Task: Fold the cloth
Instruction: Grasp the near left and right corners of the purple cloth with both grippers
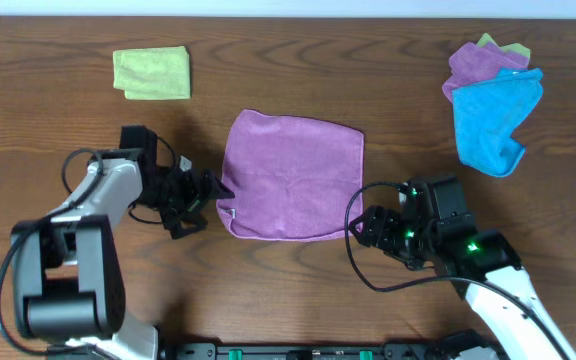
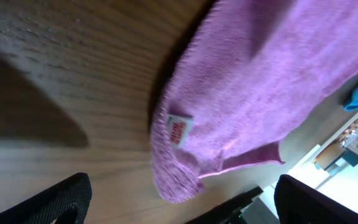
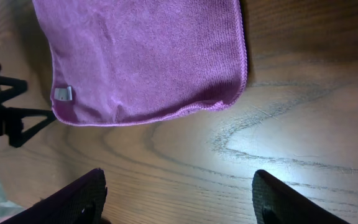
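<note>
The open fingers of the robot's left gripper are off the cloth, so the gripper will next lower toward the right in the overhead view, onto the stitched edge by the white tag (image 1: 226, 218) (image 2: 160, 148).
A purple cloth (image 1: 291, 176) lies flat in the middle of the table, roughly square, with a small white tag at its near left corner (image 2: 178, 129). My left gripper (image 1: 204, 198) is open and empty just left of that corner, its fingers apart from the cloth (image 2: 247, 93). My right gripper (image 1: 370, 226) is open and empty just off the cloth's near right corner. The right wrist view shows the cloth (image 3: 148, 56) ahead of the open fingers, with bare wood between them.
A folded yellow-green cloth (image 1: 152, 73) lies at the far left. A heap of blue, purple and green cloths (image 1: 494, 100) lies at the far right. The table's front edge runs close behind both arms.
</note>
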Robot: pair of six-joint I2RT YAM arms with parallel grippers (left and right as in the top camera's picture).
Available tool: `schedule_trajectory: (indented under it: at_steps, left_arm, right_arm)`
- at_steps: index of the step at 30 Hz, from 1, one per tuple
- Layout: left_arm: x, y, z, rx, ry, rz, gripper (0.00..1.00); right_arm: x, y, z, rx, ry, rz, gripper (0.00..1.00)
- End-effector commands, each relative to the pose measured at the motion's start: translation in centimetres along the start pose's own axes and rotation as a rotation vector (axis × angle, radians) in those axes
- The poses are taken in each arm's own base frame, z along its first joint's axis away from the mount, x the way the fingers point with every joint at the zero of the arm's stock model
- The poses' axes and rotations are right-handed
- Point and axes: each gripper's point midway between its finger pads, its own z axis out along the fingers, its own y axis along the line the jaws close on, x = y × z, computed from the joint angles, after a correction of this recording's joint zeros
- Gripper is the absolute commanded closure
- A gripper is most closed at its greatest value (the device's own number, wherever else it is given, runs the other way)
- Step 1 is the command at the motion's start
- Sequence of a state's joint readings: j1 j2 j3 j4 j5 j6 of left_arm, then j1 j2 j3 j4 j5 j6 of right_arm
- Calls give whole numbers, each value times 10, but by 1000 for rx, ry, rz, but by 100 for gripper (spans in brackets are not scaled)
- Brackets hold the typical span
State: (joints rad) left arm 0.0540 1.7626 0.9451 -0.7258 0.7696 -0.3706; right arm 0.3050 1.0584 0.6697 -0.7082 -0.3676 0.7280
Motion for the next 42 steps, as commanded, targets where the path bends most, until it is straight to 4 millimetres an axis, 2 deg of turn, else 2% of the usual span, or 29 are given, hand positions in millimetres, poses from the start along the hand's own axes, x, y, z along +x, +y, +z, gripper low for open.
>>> schedule_trajectory:
  at_steps: [1, 9, 11, 12, 15, 17, 19, 20, 21, 28, 34, 42]
  left_arm:
    - [2, 0, 11, 6, 44, -23, 5]
    - [2, -13, 38, 31, 81, 8, 5]
    - [3, -16, 43, 28, 81, 25, 0]
    - [3, -17, 45, 25, 76, 41, 12]
    - [1, -20, 47, 24, 64, 67, 30]
    - [-1, -20, 47, 20, 57, 71, 53]
    - [-2, -18, 47, 8, 50, 71, 72]
    - [-3, -18, 47, 7, 49, 80, 86]
    - [-2, -18, 47, 7, 50, 86, 94]
    - [2, -15, 47, 2, 67, 100, 94]
    - [13, -9, 46, -21, 109, 117, 94]
    - [16, -7, 46, -26, 120, 117, 94]
  right_arm:
    - [0, 0, -1, -12, -2, 19, 24]
    - [1, 0, -1, -11, -1, 22, 24]
    - [1, 0, -1, -9, 2, 23, 24]
    - [2, -1, -1, -7, 5, 25, 24]
    - [6, -5, -1, 9, 20, 33, 23]
    - [8, -8, 0, 20, 26, 36, 23]
    - [10, -12, 2, 30, 27, 37, 22]
    - [10, -14, 5, 31, 23, 35, 22]
    - [10, -15, 7, 28, 19, 31, 22]
    - [9, -33, 36, 7, -33, 66, 21]
    - [3, -41, 59, -37, -76, 129, 23]
    - [-6, -52, 79, -6, -96, 165, 23]
